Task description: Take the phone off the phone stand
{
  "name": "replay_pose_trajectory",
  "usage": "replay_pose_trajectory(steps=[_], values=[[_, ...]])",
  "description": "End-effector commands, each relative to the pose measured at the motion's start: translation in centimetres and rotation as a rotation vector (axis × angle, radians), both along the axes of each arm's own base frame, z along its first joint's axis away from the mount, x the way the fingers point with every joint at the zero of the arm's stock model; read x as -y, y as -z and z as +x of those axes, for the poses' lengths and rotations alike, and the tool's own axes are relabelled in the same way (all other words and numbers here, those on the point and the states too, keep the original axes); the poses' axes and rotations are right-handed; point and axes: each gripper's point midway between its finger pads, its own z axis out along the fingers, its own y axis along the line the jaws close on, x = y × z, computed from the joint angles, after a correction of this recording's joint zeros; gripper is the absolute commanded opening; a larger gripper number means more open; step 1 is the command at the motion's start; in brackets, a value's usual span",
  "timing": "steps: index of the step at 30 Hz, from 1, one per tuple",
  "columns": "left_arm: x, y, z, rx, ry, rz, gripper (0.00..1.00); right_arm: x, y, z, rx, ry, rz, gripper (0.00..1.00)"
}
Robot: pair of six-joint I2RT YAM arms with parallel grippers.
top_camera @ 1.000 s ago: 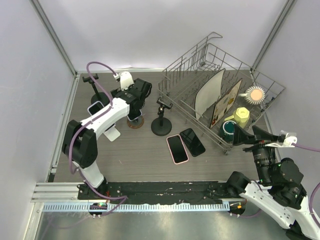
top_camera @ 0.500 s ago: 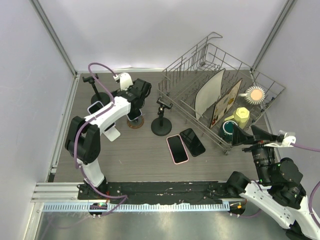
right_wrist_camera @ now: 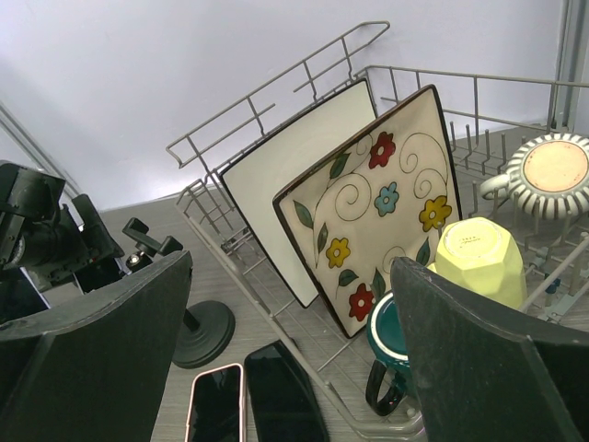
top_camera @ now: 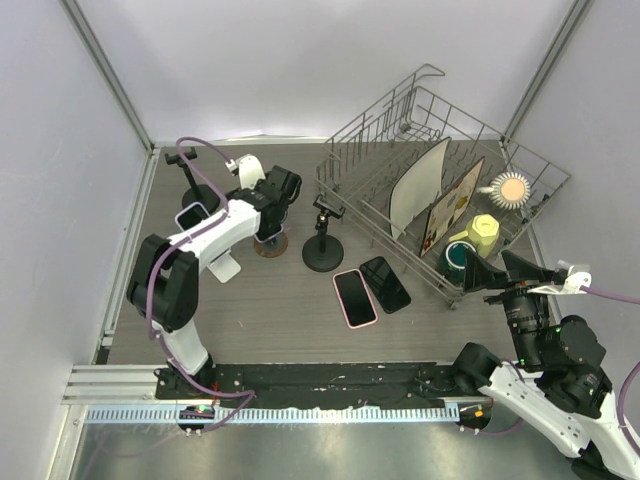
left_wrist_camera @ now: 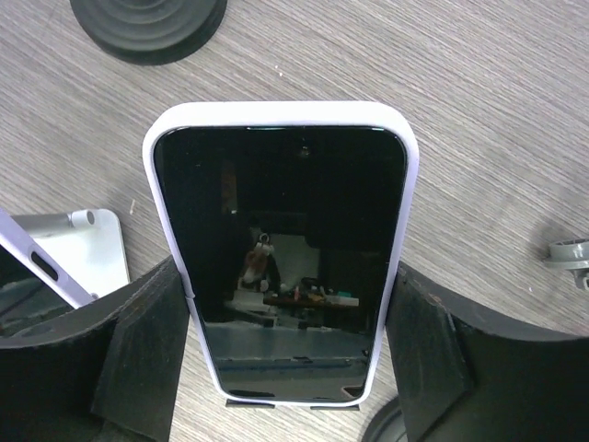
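I will next bring the phone back with my left gripper, lower it onto the bare tabletop beside the pink-cased phone and let go of it, because that spot is below and back.
A phone in a pale lilac case stands upright, screen toward the left wrist camera, its bottom edge on two small black lips of its stand. My left gripper has a finger pressed against each long side of the phone. In the top view the left gripper covers the phone, and only the stand's round brown base shows below it. My right gripper is wide open and empty, raised at the near right, far from the stand.
A black clamp stand is right of the brown base. A pink-cased phone and a black phone lie flat. A wire dish rack with plates and mugs fills the back right. A white stand and another phone are on the left.
My left gripper has moved down a little at the brown-based stand. The right arm has barely moved.
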Motion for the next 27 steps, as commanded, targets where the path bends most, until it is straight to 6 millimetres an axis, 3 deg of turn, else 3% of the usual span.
replay_pose_trajectory(steps=[1,10,14,18,23,27], values=[[-0.1,-3.7,0.2,0.108,-0.017,-0.07,0.71,-0.5,-0.4,0.3,0.012,-0.008,-0.004,0.94],[0.6,-7.5,-0.2,0.15,0.037,-0.111,0.42,-0.6,-0.4,0.3,0.013,-0.014,-0.005,0.94],[1.0,-9.6,-0.6,0.168,0.077,-0.111,0.34,-0.6,-0.4,0.3,0.011,-0.014,-0.007,0.94],[1.9,-11.5,-1.9,0.168,0.142,-0.115,0.33,-0.6,-0.4,0.2,0.013,-0.014,-0.006,0.94],[2.7,-11.3,-5.2,0.099,0.216,-0.091,0.33,-0.5,-0.4,0.2,0.014,-0.011,-0.004,0.94],[3.7,-9.4,-8.9,-0.002,0.294,-0.075,0.33,-0.6,-0.4,0.2,0.013,-0.016,-0.005,0.94]])
